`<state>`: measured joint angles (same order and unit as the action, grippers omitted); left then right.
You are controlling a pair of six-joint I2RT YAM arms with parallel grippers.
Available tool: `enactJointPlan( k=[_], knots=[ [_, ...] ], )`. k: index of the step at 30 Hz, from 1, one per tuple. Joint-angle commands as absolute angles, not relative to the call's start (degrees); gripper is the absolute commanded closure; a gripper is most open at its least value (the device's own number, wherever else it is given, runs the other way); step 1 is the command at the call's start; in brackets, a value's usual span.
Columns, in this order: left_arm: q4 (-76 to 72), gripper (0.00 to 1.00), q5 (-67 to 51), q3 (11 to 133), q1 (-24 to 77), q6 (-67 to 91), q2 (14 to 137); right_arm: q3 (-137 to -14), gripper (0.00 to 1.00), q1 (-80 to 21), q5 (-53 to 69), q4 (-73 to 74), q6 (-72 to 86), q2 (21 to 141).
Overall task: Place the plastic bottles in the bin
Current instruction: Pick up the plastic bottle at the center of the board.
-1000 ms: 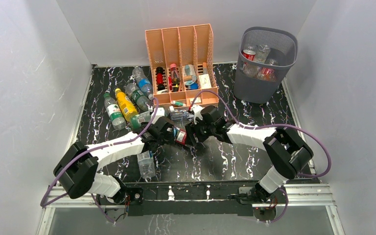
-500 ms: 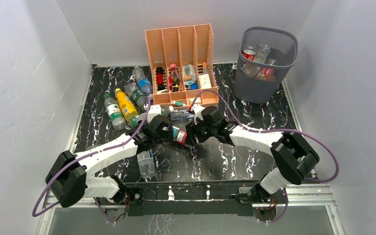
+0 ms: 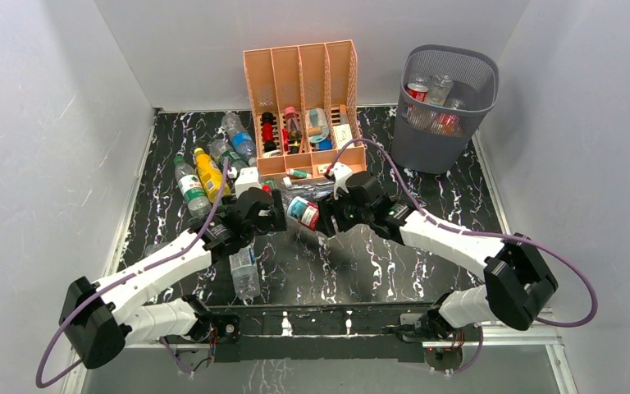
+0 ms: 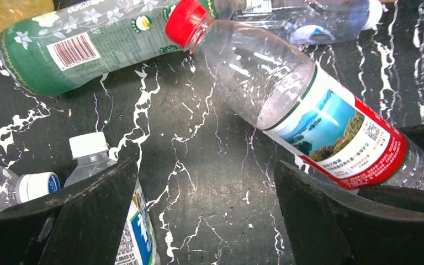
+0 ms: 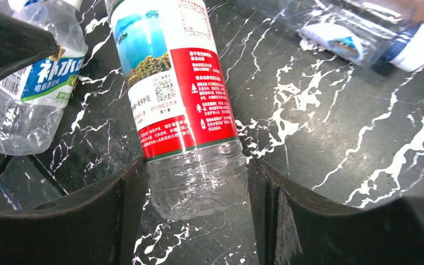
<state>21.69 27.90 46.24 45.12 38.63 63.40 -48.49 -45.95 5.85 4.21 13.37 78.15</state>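
The bin is outward of my right gripper, to the right in the top view, so I'll raise the gripper over the bin's opening (image 3: 451,80) and release the bottle.
My right gripper (image 5: 196,171) is shut on the base of a clear bottle with a red and blue label (image 5: 176,83) and a red cap (image 4: 185,22). It holds the bottle low over the black marble table, also in the top view (image 3: 302,211). My left gripper (image 4: 204,174) is open and empty, just left of that bottle, in the top view (image 3: 272,217). A green bottle (image 4: 88,44), a yellow one (image 3: 210,174) and several clear ones (image 3: 187,187) lie at the left. The dark grey mesh bin (image 3: 435,148) stands at the back right with cans and bottles inside.
A peach four-slot organizer (image 3: 303,78) with small items stands at the back middle. A clear bottle with a blue-green label (image 3: 244,271) lies by the left arm. A crushed blue-labelled bottle (image 5: 359,38) lies in front of the organizer. White walls close in three sides.
My right gripper has carried the red-labelled bottle a little toward the back. My left gripper has drawn away to the left and back, and its elbow has swung out to the front left.
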Motion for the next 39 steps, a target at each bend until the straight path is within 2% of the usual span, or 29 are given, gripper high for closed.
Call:
enactJointPlan(
  k=[1,17,39],
  knots=[
    [24.87,0.06,28.99,48.91,44.91,38.85,59.61,-53.49,0.50,-46.27,0.82,6.34,13.66,74.77],
    [25.76,0.05,29.44,48.31,44.91,38.88,57.71,-67.76,0.47,-44.87,-9.61,15.10,9.43,70.69],
    [25.40,0.05,28.83,47.08,44.91,38.38,58.15,-89.67,0.46,-18.26,0.42,16.02,14.12,76.45]
  ],
)
